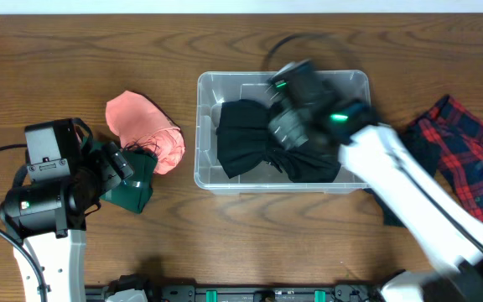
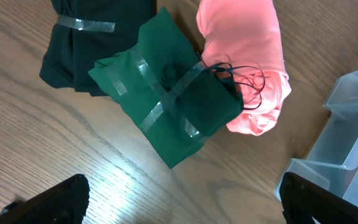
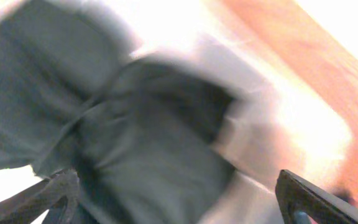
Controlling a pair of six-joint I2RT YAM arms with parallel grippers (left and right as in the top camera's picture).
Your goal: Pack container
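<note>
I will next move my right gripper to the right in the overhead view and down onto the dark cloth (image 1: 423, 154) beside the red plaid one, because the dark cloth is outside the container (image 1: 204, 172).
The clear plastic container (image 1: 204, 172) stands at the table's middle and holds a black cloth (image 1: 241, 138). My right gripper (image 1: 285, 105) hangs over the container's inside, jaws wide apart just above the black cloth (image 3: 135, 143); its wrist view is blurred and shows the open jaws (image 3: 179, 202). My left gripper (image 1: 128, 166) is open and empty over bare wood (image 2: 179, 205), short of a dark green taped packet (image 2: 166, 106). The packet also shows in the overhead view (image 1: 134, 195). The container's corner (image 2: 347, 137) shows at the right of the left wrist view.
A pink cloth (image 1: 145, 126) lies left of the container, touching the green packet, and shows in the left wrist view (image 2: 247, 62) with a thin black cord on it. A black taped bundle (image 2: 86, 43) lies beside the packet. A red plaid cloth (image 1: 468, 151) lies at the right.
</note>
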